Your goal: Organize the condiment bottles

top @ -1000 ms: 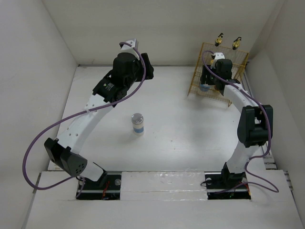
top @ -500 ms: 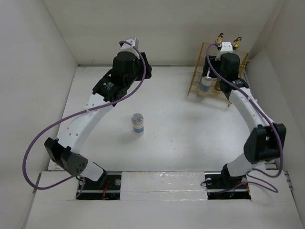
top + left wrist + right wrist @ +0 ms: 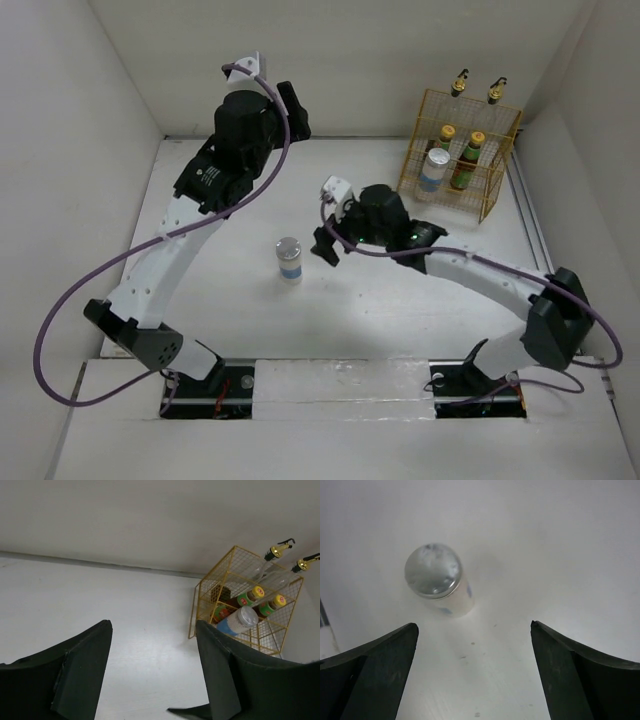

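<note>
I should next shift my right gripper left in the top view, then down around the silver-lidded jar outside the rack.
A yellow wire rack (image 3: 462,150) at the back right holds two tall clear bottles with gold spouts (image 3: 461,81), two dark sauce bottles with yellow caps (image 3: 476,142) and a silver-lidded, blue-labelled jar (image 3: 434,167). The left wrist view shows the same rack (image 3: 210,597) and jar (image 3: 239,620). A second silver-lidded jar (image 3: 289,258) stands upright mid-table. My right gripper (image 3: 328,238) hangs open just right of it. In the right wrist view that jar (image 3: 438,583) lies ahead of the open gripper (image 3: 472,625), left of centre and apart from the fingers. My left gripper (image 3: 293,110) is open and empty, raised near the back wall.
White walls close the table on the left, back and right. The rack stands against the right back corner. The left arm arches over the table's left half, and the right arm stretches across the middle from its base at the near right.
My right gripper left a jar in the rack, opened wide and swung left and forward to the jar on the table. The left arm rose and shifted slightly left.
</note>
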